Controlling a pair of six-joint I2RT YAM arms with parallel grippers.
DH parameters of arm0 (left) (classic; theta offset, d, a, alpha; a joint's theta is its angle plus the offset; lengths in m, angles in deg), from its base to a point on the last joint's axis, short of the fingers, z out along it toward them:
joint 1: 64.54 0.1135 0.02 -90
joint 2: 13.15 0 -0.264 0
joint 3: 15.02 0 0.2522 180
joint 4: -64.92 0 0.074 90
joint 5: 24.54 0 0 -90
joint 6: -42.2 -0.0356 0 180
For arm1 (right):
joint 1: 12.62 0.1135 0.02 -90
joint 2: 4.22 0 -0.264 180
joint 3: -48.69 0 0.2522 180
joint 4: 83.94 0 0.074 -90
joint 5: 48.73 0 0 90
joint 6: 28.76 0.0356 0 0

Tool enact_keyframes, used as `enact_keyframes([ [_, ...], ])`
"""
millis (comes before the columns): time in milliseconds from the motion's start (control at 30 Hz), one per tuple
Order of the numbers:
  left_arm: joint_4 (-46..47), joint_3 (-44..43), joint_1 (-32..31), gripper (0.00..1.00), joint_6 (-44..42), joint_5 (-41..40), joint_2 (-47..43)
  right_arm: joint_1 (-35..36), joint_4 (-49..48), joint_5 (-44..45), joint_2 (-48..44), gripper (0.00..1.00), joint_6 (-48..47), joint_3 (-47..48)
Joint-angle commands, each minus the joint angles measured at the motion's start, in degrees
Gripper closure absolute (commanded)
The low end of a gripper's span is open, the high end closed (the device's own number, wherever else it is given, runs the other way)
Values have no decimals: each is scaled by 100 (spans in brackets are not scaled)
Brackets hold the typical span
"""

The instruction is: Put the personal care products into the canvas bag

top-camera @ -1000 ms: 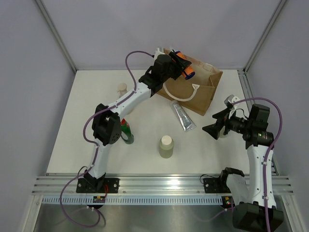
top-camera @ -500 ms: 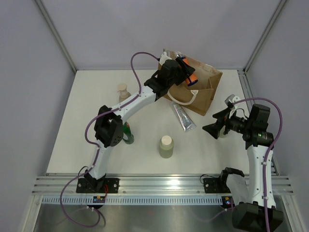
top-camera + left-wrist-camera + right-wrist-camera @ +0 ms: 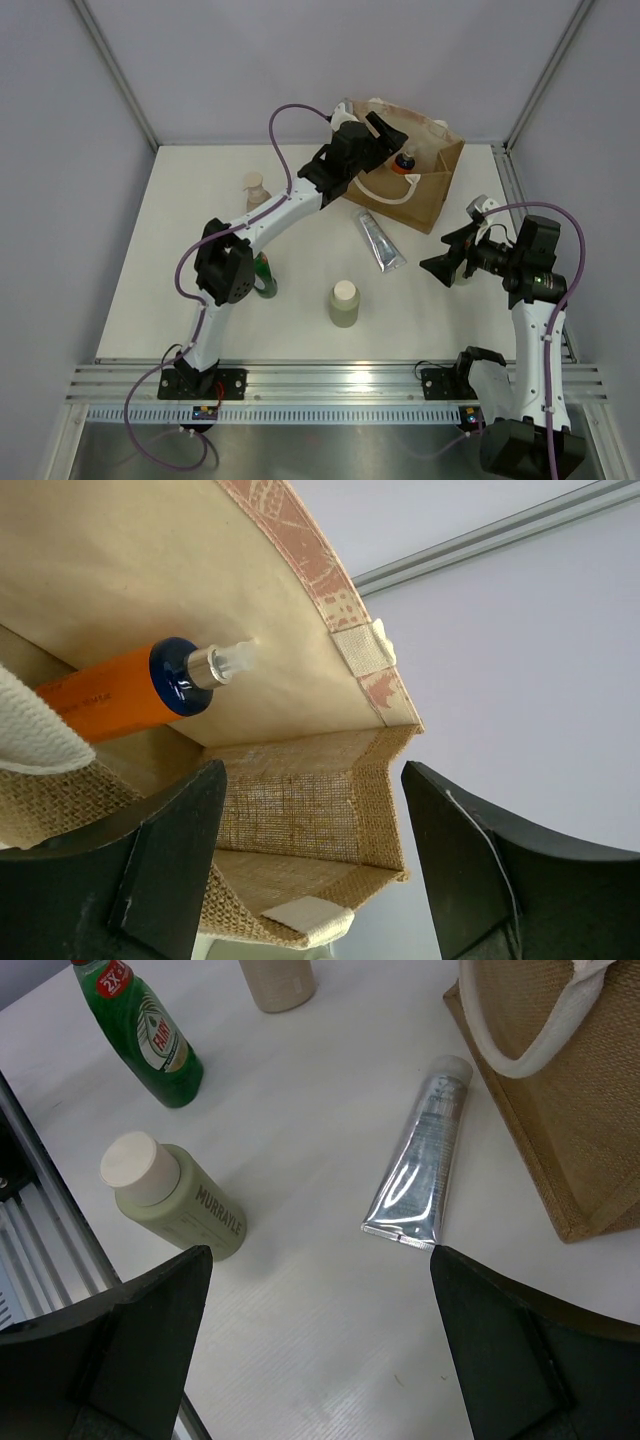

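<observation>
The silver tube's middle (image 3: 378, 240) (image 3: 426, 1150) lies below, to the left in the top view, so my right gripper goes over it next and descends astride the tube's clear sides.
The canvas bag (image 3: 430, 185) stands at the back of the table, its woven wall (image 3: 300, 800) and pale lining filling the left wrist view. A small orange bottle (image 3: 403, 162) lies inside it, resting against the lining (image 3: 110, 695). My left gripper (image 3: 385, 135) hovers over the bag's mouth, open (image 3: 315, 870), with nothing between its fingers. On the table lie a silver tube (image 3: 378, 240) (image 3: 420, 1170), an olive cream-capped bottle (image 3: 343, 303) (image 3: 175, 1210), a green red-capped bottle (image 3: 263, 275) (image 3: 150, 1040) and a beige pump bottle (image 3: 255, 188). My right gripper (image 3: 445, 265) is open (image 3: 320, 1360) above the table, right of the tube.
A white rope handle (image 3: 385, 195) hangs down the bag's near side. Metal frame posts run along the table's back corners, and a rail (image 3: 320, 380) crosses the near edge. The left arm's elbow (image 3: 222, 270) partly covers the green bottle.
My left gripper carried the orange bottle over the bag's mouth and opened. The bottle left the jaws and now lies inside the bag. The right arm has not moved.
</observation>
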Motion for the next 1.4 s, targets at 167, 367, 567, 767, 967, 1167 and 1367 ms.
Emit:
enact_keyframes([
  [167, 603, 443, 22, 24, -1065, 178, -899, -42, 180, 12, 78, 0, -213, 105],
  [367, 630, 1303, 49, 19, -2840, 477, -2164, 694, 805, 1597, 588, 0, -504, 764],
  [567, 15, 2675, 58, 1, -4581, 144, -4220, 2380, 349, 3637, 1071, 1, 75, 792],
  [767, -600, 4933, 75, 1, -5233, -77, -6590, 3832, -1109, 5808, 1650, 1, 1217, 553],
  [967, -1504, 6447, 84, 1, -5066, -32, -8316, 4467, -1875, 6532, 3196, 0, 1825, 1202],
  [1167, -2094, 7053, 84, 1, -4679, -419, -9547, 4467, -1734, 6779, 5069, 1, 2028, 2319],
  [1367, -2323, 7256, 84, 1, -4495, -700, -10365, 4449, -1691, 6929, 6140, 1, 1817, 2891],
])
